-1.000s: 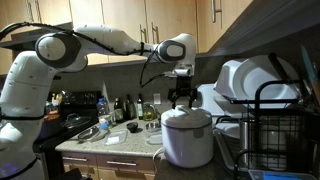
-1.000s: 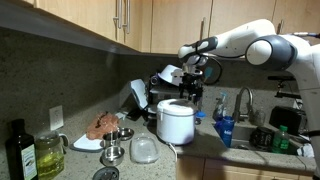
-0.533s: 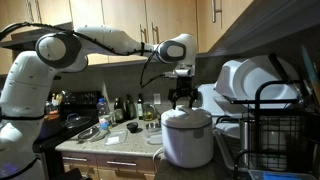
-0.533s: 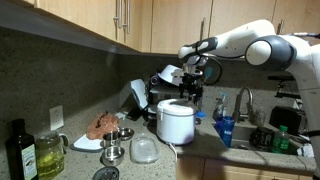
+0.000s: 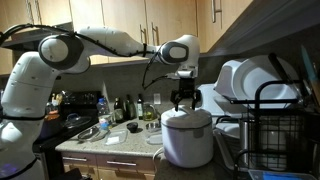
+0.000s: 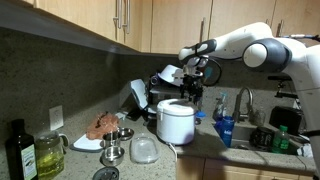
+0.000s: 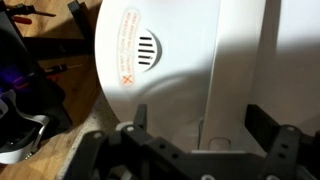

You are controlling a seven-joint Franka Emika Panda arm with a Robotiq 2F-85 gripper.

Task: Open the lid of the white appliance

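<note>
My gripper should move a little sideways and close its fingers on the lid's white handle, because the handle is between them, toward the right in the wrist view.
The white appliance point(image 5: 187, 140) point(image 6: 177, 124) stands on the counter, a rounded cylinder, in both exterior views. Its lid point(image 5: 187, 117) point(image 7: 190, 60) lies shut on top. In the wrist view the lid fills the frame, showing a slotted vent point(image 7: 147, 48), an orange sticker point(image 7: 128, 52) and a raised white handle strip point(image 7: 235, 70). My gripper point(image 5: 183, 101) point(image 6: 191, 96) point(image 7: 200, 120) hangs just above the lid, pointing down. It is open, one dark finger point(image 7: 262, 122) on each side of the handle strip.
A black wire rack point(image 5: 276, 125) with big white plates point(image 5: 245, 80) stands close beside the appliance. Bottles point(image 5: 104, 108) line the counter behind. An oil bottle point(image 6: 20, 150), a glass jar point(image 6: 50, 155), a glass lid point(image 6: 145, 150) and a faucet point(image 6: 246, 102) are nearby.
</note>
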